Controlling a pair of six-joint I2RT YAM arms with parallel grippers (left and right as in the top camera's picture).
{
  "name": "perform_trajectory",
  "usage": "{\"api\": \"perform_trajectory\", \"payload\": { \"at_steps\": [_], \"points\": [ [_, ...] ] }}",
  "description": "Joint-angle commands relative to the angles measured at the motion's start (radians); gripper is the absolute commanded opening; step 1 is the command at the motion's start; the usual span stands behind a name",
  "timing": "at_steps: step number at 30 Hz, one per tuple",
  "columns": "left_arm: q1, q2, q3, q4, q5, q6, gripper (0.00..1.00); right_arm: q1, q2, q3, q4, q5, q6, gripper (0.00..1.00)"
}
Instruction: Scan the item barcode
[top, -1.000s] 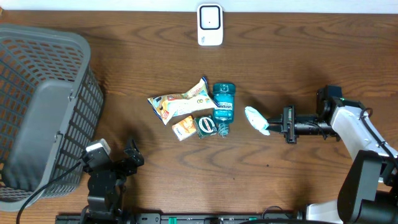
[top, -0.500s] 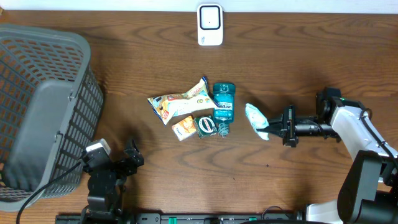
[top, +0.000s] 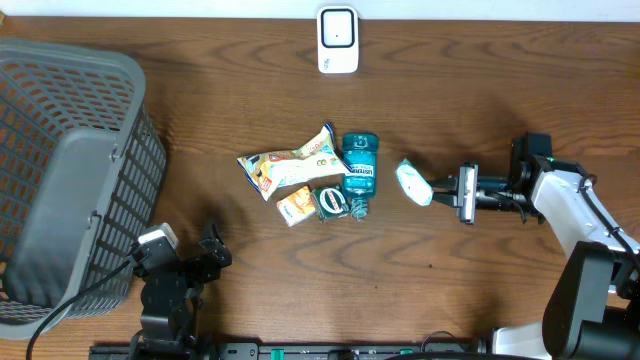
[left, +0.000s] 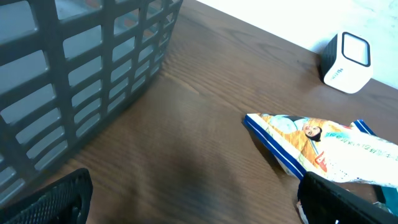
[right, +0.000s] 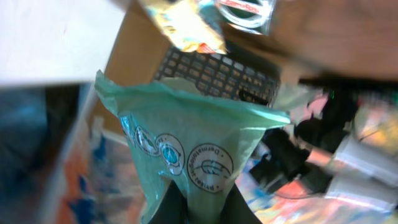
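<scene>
My right gripper tips downward next, lowers the pouch (top: 411, 182) onto the bare wood beside the teal mouthwash bottle and releases it, since that patch lies clear.
The item, a pale green pouch (top: 411, 182) with round printed seals (right: 186, 146), hangs clear of the table right of centre. My right gripper (top: 433, 190) (right: 199, 210) is shut on its lower end, with the dark fingers (right: 177, 208) pinching the film. The white barcode scanner (top: 338, 40) (left: 347, 61) stands at the table's far edge. At the near left, my left gripper (top: 212, 250) (left: 199, 208) stands open over bare wood, nothing between its fingers (left: 53, 199).
A grey mesh basket (top: 70, 180) (left: 74, 62) fills the left side. In the middle lie a snack bag (top: 290, 165) (left: 323, 146), a teal mouthwash bottle (top: 360, 165), an orange packet (top: 294, 206) and a small green pack (top: 331, 202).
The right wrist has rolled, turning the pouch and shifting it slightly toward the far side. The left arm has not moved.
</scene>
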Motion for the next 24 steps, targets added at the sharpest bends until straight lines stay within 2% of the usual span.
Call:
{"api": "perform_trajectory", "payload": {
  "at_steps": [1, 4, 6, 12, 13, 15, 16, 17, 18, 24],
  "points": [
    [0.001, -0.005, -0.006, -0.002, -0.009, -0.009, 0.98, 0.005, -0.007, 0.004, 0.102, -0.067, -0.273, 0.01],
    [0.001, -0.005, -0.006, -0.002, -0.009, -0.009, 0.98, 0.008, -0.007, 0.004, 0.274, 0.041, -0.497, 0.01],
    [0.001, -0.005, -0.006, -0.002, -0.009, -0.01, 0.98, 0.025, -0.007, 0.004, 0.29, 0.202, -0.698, 0.01],
    [0.001, -0.005, -0.006, -0.002, -0.009, -0.009, 0.98, 0.124, -0.007, 0.004, 0.242, 0.832, -0.744, 0.02],
    [0.001, -0.005, -0.006, -0.002, -0.009, -0.01, 0.98, 0.144, -0.007, 0.004, 0.242, 0.895, -0.748, 0.06],
    [0.001, -0.005, -0.006, -0.002, -0.009, -0.009, 0.98, 0.179, -0.007, 0.005, 0.248, 0.979, -0.777, 0.21],
    [0.001, -0.005, -0.006, -0.002, -0.009, -0.01, 0.98, 0.191, -0.007, 0.006, 0.249, 1.017, -0.777, 0.46],
    [0.001, -0.005, -0.006, -0.002, -0.009, -0.009, 0.98, 0.199, -0.007, 0.011, 0.248, 1.042, -0.777, 0.77],
    [0.001, -0.005, -0.006, -0.002, -0.009, -0.009, 0.98, 0.203, -0.007, 0.021, 0.241, 1.054, -0.777, 0.99],
    [0.001, -0.005, -0.006, -0.002, -0.009, -0.009, 0.98, 0.225, -0.008, 0.15, 0.146, 1.062, -0.777, 0.99]
  ]
}}
